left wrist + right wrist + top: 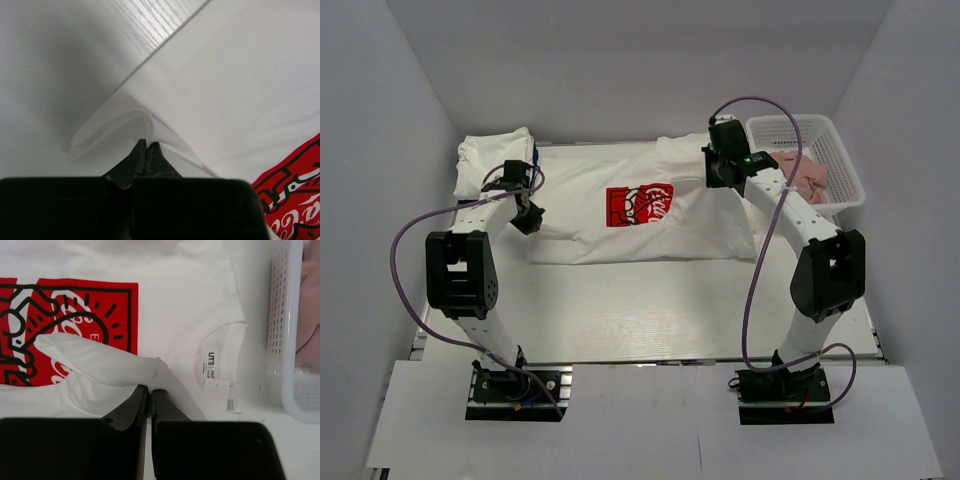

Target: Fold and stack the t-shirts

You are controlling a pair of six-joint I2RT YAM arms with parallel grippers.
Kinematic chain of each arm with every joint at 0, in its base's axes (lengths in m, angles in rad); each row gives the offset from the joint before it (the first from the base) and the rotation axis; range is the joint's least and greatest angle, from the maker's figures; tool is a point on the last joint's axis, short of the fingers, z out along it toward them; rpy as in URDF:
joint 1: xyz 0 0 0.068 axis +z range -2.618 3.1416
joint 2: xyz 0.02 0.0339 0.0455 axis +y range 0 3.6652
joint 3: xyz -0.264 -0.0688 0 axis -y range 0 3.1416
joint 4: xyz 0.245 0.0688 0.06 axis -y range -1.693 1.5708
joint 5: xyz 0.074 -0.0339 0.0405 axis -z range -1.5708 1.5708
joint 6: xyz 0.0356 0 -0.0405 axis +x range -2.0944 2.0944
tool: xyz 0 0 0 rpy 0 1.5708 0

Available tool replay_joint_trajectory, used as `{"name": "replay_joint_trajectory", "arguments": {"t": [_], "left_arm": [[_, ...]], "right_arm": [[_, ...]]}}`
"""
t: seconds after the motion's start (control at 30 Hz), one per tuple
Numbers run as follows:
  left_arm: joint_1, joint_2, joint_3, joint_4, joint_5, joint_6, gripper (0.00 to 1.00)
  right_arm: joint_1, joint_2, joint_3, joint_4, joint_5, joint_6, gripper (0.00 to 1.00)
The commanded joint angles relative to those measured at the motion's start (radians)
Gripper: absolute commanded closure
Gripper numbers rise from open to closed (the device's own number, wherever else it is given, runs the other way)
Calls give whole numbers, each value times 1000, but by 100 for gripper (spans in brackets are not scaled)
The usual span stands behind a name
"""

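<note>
The pinched flap is still raised above the shirt. The robot's right gripper will next move down and slightly outward onto the cloth between print (639, 205) and collar and let go.
A white t-shirt (620, 235) with a red square chest print (639, 205) lies spread across the back of the table. My left gripper (527, 217) is shut on the shirt's left edge and lifts a fold of cloth (125, 125). My right gripper (718, 165) is shut on a pinch of the shirt's cloth (125, 371) near the collar (220, 347), above the print (75, 305). A folded white t-shirt bundle (492, 160) sits at the back left.
A white mesh basket (840, 150) holding pinkish cloth (808, 172) stands at the back right; its wall (282, 330) is right of the collar. White enclosure walls surround the table. Purple cables loop from both arms.
</note>
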Motion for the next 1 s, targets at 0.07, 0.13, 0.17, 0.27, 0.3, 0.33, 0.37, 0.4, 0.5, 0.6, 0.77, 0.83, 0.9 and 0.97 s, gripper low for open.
{"name": "replay_joint_trajectory", "arguments": {"t": [0.07, 0.13, 0.17, 0.27, 0.3, 0.33, 0.37, 0.4, 0.5, 0.6, 0.77, 0.83, 0.9, 0.97], "left_arm": [[12, -17, 36, -1, -63, -1, 100], [12, -6, 36, -1, -63, -1, 100], [12, -6, 46, 11, -63, -1, 100], [12, 18, 66, 30, -63, -1, 100], [12, 28, 84, 30, -63, -1, 100], [12, 44, 84, 30, -73, -1, 100], [12, 45, 96, 42, -73, -1, 100], [12, 58, 108, 42, -73, -1, 100], [12, 97, 134, 56, -86, -1, 100], [12, 176, 190, 13, -86, -1, 100], [23, 271, 288, -25, -32, 32, 77], [32, 284, 329, -42, -23, 49, 42], [32, 284, 397, -82, -23, 58, 0], [32, 250, 424, -116, -23, 69, 0]], "right_arm": [[-21, 53, 101, 54, -47, -73, 100], [-29, 81, 116, 55, -48, -71, 100], [-30, 92, 121, 60, -51, -73, 100], [-44, 136, 141, 58, -64, -73, 100], [-47, 147, 156, 58, -65, -70, 100], [-56, 176, 167, 51, -62, -65, 100], [-55, 187, 173, 49, -62, -55, 100], [-61, 197, 187, 51, -62, -45, 100], [-75, 243, 201, 63, -36, -6, 100], [-90, 286, 210, 77, -1, 40, 100], [-111, 369, 242, 136, -13, 53, 86], [-118, 385, 306, 143, -36, 25, 64], [-121, 408, 346, 102, -56, 10, 56], [-118, 388, 380, 63, -64, 1, 10]]}}
